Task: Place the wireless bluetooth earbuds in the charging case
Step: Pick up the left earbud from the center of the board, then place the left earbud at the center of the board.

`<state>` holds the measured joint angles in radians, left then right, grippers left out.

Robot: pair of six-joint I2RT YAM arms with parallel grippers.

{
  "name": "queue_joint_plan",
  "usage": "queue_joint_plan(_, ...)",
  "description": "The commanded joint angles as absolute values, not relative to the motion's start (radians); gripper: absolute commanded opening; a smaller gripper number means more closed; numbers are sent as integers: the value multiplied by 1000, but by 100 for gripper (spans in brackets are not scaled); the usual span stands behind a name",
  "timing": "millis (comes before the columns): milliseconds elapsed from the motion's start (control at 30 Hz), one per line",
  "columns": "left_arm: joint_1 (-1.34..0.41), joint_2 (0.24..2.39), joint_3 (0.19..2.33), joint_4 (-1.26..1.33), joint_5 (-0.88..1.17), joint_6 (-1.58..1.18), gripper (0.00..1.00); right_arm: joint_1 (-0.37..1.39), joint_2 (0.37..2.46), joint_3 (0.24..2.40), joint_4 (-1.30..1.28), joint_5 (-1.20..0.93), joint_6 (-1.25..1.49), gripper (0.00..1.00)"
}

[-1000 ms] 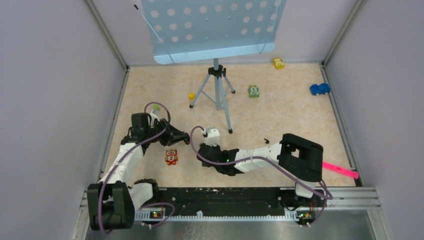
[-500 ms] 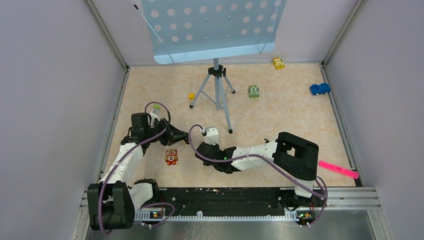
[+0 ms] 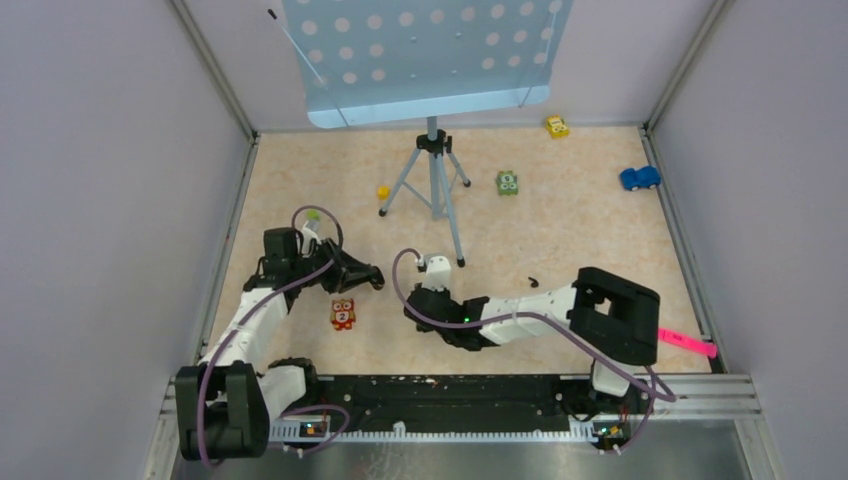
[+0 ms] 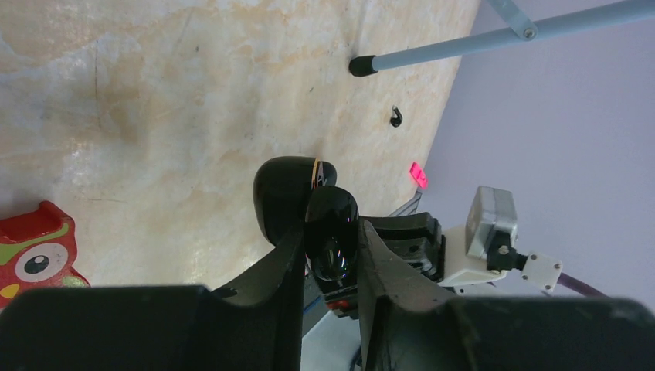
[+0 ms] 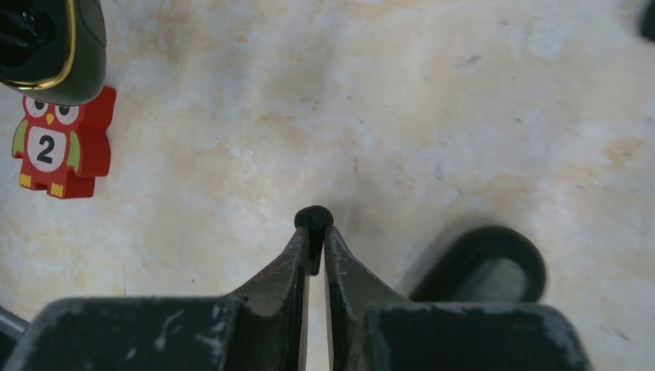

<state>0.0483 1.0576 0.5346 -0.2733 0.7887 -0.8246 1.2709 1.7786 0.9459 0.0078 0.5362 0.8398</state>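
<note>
The earbud goes to the right in the top view next, past the dark oval case, and my right gripper releases it on the tabletop, since its stem is pinched.
The charging case (image 4: 332, 220) is a glossy black oval, and my left gripper (image 4: 330, 239) is shut on it above the table. Its lid (image 4: 282, 193) stands open, showing a gold rim. From the right wrist view the case (image 5: 54, 46) sits at the top left corner. One tiny black earbud (image 5: 313, 217) is pinched at the tips of my right gripper (image 5: 314, 234), just over the table. A second earbud (image 3: 533, 281) lies loose on the table farther right; it also shows as the small dark earbud (image 4: 396, 117). From above, the left gripper (image 3: 372, 280) and right gripper (image 3: 418, 303) are close together.
A red owl block (image 3: 343, 313) lies just below the case. A tripod (image 3: 436, 180) carrying a blue perforated board stands behind. A yellow cube (image 3: 382, 191), green block (image 3: 508, 183), yellow car (image 3: 557, 126), blue car (image 3: 640, 178) and pink marker (image 3: 686, 341) lie around.
My right gripper has closed from partly open onto the earbud, and the right arm has drawn slightly to the right. The left arm with the case has stayed put.
</note>
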Motion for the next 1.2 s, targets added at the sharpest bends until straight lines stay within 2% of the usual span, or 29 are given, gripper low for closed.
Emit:
queue_joint_plan(0, 48, 1064, 488, -183, 851, -850, 0, 1264, 1611, 830, 109, 618, 873, 0)
queue_joint_plan(200, 4, 1084, 474, -148, 860, -852, 0, 1263, 1449, 741, 28, 728, 923, 0)
queue_joint_plan(333, -137, 1109, 476, -92, 830, -874, 0, 1261, 1354, 700, -107, 809, 988, 0)
queue_joint_plan(500, -293, 1173, 427, 145, 847, -991, 0, 1235, 1254, 604, -281, 871, 1152, 0)
queue_joint_plan(667, -359, 1217, 461, 153, 820, -987, 0, 1192, 1211, 528, -357, 842, 1319, 0)
queue_joint_plan(867, -368, 1232, 482, 144, 816, -977, 0, 1157, 1277, 552, -380, 824, 1379, 0)
queue_joint_plan(900, -368, 1232, 483, 140, 816, -974, 0, 1158, 1288, 557, -383, 826, 1392, 3)
queue_joint_plan(967, -369, 1231, 483, 133, 816, -969, 0, 1157, 1305, 560, -370, 819, 1394, 18)
queue_joint_plan(1000, -369, 1230, 482, 131, 816, -968, 0, 1158, 1310, 560, -359, 815, 1389, 21)
queue_joint_plan(1167, -370, 1231, 479, 133, 816, -968, 0, 1157, 1309, 553, -301, 799, 1356, 24)
